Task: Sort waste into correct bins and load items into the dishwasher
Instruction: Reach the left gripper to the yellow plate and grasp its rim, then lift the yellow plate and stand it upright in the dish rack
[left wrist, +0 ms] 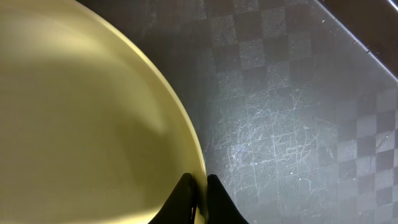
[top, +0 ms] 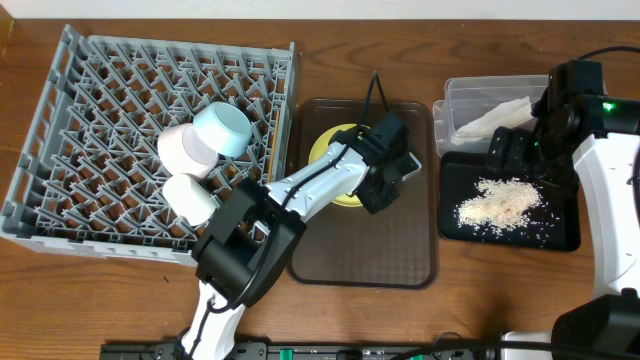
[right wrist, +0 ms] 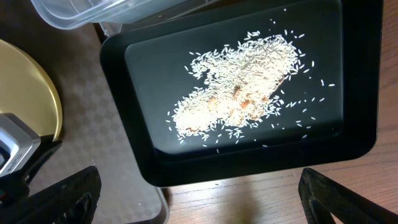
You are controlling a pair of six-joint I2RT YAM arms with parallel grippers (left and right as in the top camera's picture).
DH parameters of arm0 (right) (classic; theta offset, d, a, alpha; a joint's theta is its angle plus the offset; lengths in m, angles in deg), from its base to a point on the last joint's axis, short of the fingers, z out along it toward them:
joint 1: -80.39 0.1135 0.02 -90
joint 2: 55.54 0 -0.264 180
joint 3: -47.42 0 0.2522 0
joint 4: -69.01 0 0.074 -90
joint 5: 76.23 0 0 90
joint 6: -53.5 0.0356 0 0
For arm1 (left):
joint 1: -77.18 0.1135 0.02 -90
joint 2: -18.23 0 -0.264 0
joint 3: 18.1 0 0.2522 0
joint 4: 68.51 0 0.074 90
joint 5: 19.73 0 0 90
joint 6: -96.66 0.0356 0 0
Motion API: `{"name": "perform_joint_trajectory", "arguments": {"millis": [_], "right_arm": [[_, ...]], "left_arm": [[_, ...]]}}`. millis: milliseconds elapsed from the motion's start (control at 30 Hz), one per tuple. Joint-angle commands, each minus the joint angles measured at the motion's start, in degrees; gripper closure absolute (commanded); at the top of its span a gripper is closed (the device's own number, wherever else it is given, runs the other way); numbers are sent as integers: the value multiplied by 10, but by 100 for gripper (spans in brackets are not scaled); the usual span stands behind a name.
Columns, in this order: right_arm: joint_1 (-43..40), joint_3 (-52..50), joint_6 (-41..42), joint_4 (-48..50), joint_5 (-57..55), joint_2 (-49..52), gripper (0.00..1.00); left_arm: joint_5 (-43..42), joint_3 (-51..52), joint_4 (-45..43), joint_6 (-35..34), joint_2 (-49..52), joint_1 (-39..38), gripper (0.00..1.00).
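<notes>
I should next lift my left gripper toward the rack, tilt the plate upright and lower it to let go in the slots beside the light blue bowl, since they are empty.
The round yellow plate lies on the brown serving tray. My left gripper is shut on the plate's right rim, one finger on each side of the plate. My right gripper is wide open and empty above the black tray, which holds the rice scraps. The rice is heaped in the middle of the black tray. The white napkin lies in the clear tub. The snack wrapper and the chopsticks do not show.
The grey dish rack fills the left side and holds a light blue bowl, a white bowl and a small white cup. The clear tub's corner and the plate's edge show in the right wrist view.
</notes>
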Motion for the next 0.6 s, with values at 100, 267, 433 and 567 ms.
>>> {"name": "perform_joint_trajectory", "arguments": {"millis": [100,267,433,567], "right_arm": [[-10,10,-7,-1,-5,-5,1],[-10,10,-7,-1,-5,-5,1],[-10,10,-8,-1,-5,-5,1],[-10,10,-8,-3,-5,-5,1]], "left_arm": [[5,2,13,-1,-47,1,92],[49,2,15,-8,-172,8,92],[49,2,6,-39,-259,51,92],[35,2,-9,-147,-307,137,92]]}}
